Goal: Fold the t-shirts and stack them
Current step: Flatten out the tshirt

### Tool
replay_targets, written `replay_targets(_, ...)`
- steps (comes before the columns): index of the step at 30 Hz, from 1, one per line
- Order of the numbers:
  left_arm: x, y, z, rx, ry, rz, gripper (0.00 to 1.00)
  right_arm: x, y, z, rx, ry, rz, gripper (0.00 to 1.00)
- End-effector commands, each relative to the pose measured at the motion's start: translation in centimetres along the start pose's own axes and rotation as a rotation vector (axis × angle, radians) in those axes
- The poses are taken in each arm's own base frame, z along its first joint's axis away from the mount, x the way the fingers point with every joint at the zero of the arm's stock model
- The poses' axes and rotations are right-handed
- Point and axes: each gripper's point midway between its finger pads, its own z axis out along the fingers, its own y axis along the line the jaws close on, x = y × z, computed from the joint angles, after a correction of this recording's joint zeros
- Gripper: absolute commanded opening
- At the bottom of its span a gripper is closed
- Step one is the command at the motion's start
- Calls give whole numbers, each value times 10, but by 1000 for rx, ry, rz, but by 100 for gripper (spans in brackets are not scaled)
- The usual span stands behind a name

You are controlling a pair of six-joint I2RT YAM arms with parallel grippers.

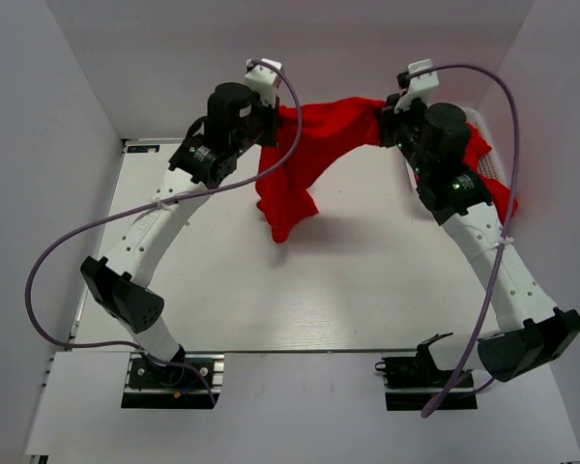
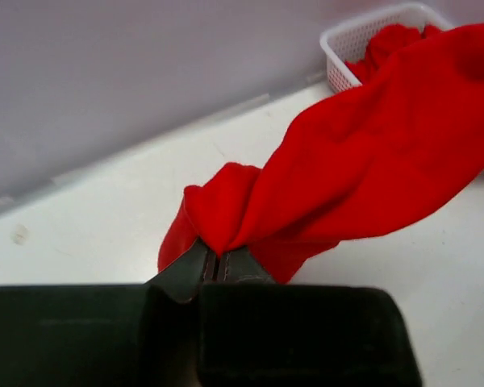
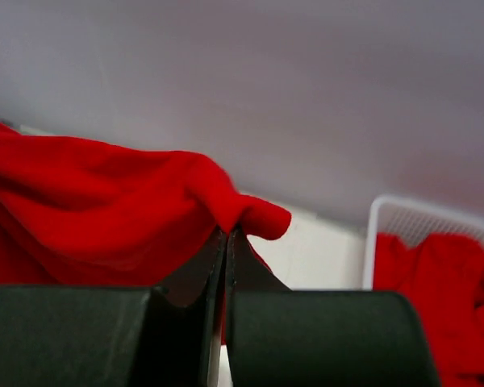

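Note:
My left gripper will next lift the sagging red t-shirt to spread it, then lower the t-shirt's edge toward the far middle of the table and let go while still well above it.
A red t-shirt (image 1: 304, 155) hangs stretched between my two grippers above the far middle of the table, its bulk sagging down to a point. My left gripper (image 1: 271, 126) is shut on one edge of it; in the left wrist view the gripper (image 2: 215, 256) pinches a fold of the shirt (image 2: 371, 153). My right gripper (image 1: 394, 121) is shut on the other edge; in the right wrist view the gripper (image 3: 227, 234) pinches the shirt (image 3: 105, 201). More red shirts (image 1: 483, 159) lie in the basket at the far right.
A white mesh basket (image 2: 343, 40) stands at the far right by the back wall, also seen in the right wrist view (image 3: 379, 222) and partly hidden behind my right arm in the top view. White walls enclose the table on three sides.

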Motion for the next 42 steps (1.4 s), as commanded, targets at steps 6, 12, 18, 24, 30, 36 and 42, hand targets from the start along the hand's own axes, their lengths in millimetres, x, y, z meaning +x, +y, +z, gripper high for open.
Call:
replay_targets(6, -116, -2, -108, 69, -278, 242, 0, -152, -7, -73, -6, -388, -153, 0)
replay_targets(12, -140, -31, -200, 250, -430, 316, 0, -186, 19, -142, -165, -525, -198, 0)
replay_targets(18, -127, -38, -224, 301, -431, 324, 0, -170, 20, -162, -174, -522, -179, 0)
replay_targets(24, -70, -26, -149, 238, -262, 258, 0, -82, -4, -93, -25, -285, -95, 0)
replay_targets(30, 65, -3, -45, 128, 71, 160, 0, 84, -22, -14, 121, 80, 3, 0)
replay_targets(36, 201, 42, 35, -67, 472, 56, 100, 208, -28, 32, 175, 417, 122, 53)
replay_targets(42, 170, 42, 40, -40, 437, 35, 100, 218, -28, 49, 165, 479, 152, 89)
